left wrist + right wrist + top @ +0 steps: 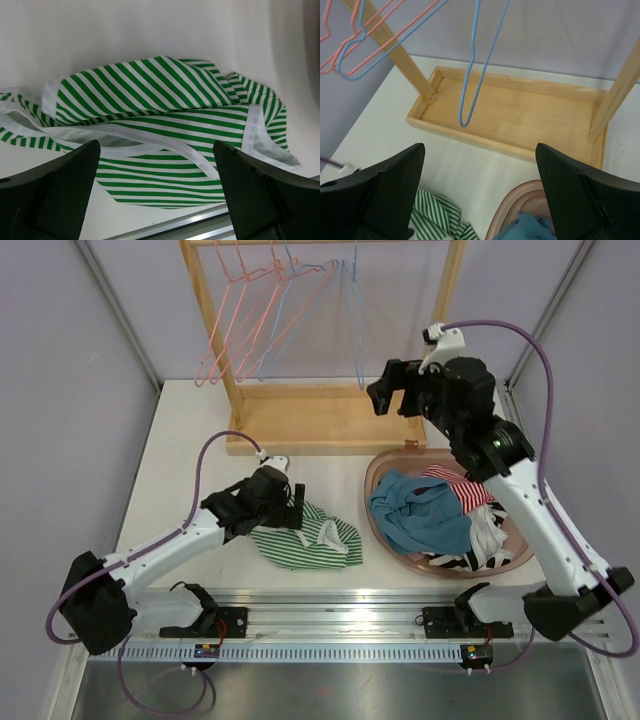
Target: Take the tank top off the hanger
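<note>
My left gripper needs to move down onto the folded part of the tank top next and close there.
The green-and-white striped tank top (312, 538) lies crumpled on the table, free of any hanger. My left gripper (296, 510) hovers just over its far-left edge, open and empty. In the left wrist view the tank top (160, 115) spreads between and beyond the gripper's (156, 167) wide-apart fingers. My right gripper (390, 400) is raised by the rack, open with nothing in it. A bare blue hanger (474, 70) hangs just ahead of the right gripper (480, 165); on the rack the blue hanger (354, 330) is the rightmost one.
A wooden rack with a tray base (320, 420) stands at the back, holding several empty pink and blue hangers (250, 310). A brown basket (385, 472) full of clothes sits at the right. A metal rail (330, 615) runs along the near edge.
</note>
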Available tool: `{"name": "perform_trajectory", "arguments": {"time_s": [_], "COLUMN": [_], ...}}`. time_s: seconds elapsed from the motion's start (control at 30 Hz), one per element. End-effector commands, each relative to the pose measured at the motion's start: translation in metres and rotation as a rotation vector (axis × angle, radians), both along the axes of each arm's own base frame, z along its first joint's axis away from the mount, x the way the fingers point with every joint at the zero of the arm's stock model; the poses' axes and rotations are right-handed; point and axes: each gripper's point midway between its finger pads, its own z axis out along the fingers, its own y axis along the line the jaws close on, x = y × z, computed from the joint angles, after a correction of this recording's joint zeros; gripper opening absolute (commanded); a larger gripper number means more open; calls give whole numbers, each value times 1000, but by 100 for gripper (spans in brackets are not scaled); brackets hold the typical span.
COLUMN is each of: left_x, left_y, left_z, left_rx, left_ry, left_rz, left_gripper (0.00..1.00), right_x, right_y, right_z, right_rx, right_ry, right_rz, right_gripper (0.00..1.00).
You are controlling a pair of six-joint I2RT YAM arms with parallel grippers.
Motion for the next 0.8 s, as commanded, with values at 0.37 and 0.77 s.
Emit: {"name": "perform_trajectory", "arguments": {"time_s": [0.37, 0.77], "left_x": [-8, 2], "left_y": [-31, -22], "left_z": [-117, -70], "left_rx": [101, 65], "left_ry": [183, 53], "left_rz": [-49, 35], "left_gripper": [85, 0], "right_x": [-149, -192], "right_y": [-30, -65], "right_z": [57, 72], "right_rx": [182, 241], "right_ry": [-220, -297], "right_rz": [261, 208], "right_gripper": [99, 100]}}
